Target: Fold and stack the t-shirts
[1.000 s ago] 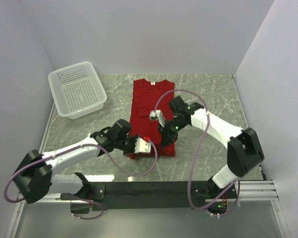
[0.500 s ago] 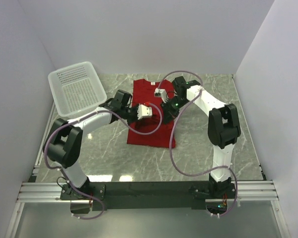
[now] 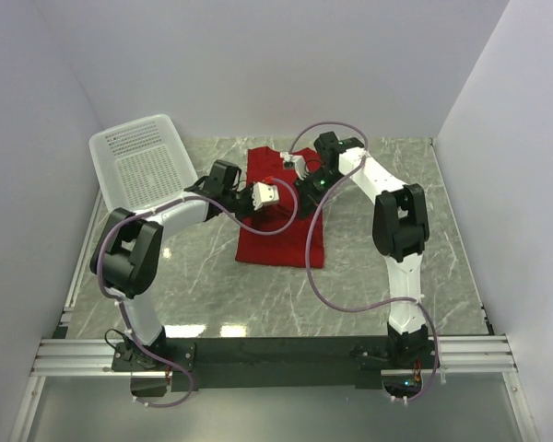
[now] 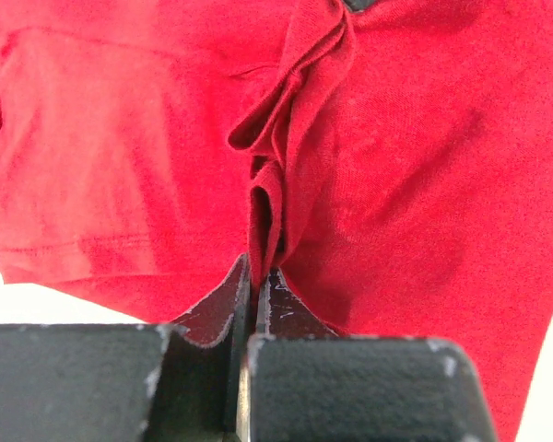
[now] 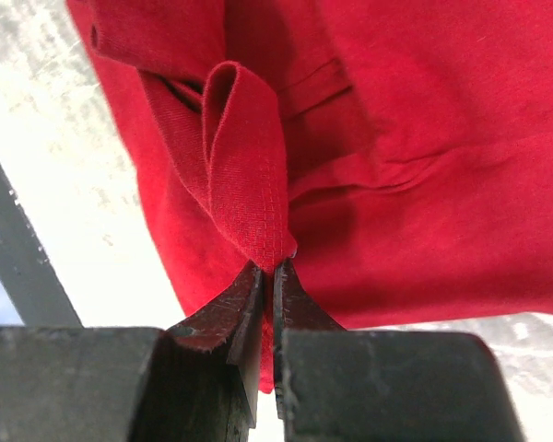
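Note:
My left gripper next eases slightly outward and down to release the pinched fold onto the flat red layer [image 4: 355, 276], since that cloth lies below it.
A single red t-shirt [image 3: 281, 241] lies at the middle back of the table, its near part flat and its upper layer lifted. My left gripper [image 3: 275, 191] hangs over the shirt's left half. In the left wrist view it [image 4: 255, 270] is shut on a bunched vertical fold of the red cloth [image 4: 424, 184]. My right gripper [image 3: 296, 171] is to the right of it, over the shirt's right half. In the right wrist view it [image 5: 269, 267] is shut on a stitched hem loop of the shirt [image 5: 424, 138]. The neck label is hidden.
A white mesh basket [image 3: 140, 170] stands tilted against the back left corner. Grey marble tabletop [image 3: 387, 276] shows around the shirt. Purple cables [image 3: 318, 276] loop from both arms over the cloth. Walls close in the left, back and right.
Both grippers have carried the shirt's near hem away from the bases toward the collar end. The cloth has doubled over itself and its near edge now sits farther back.

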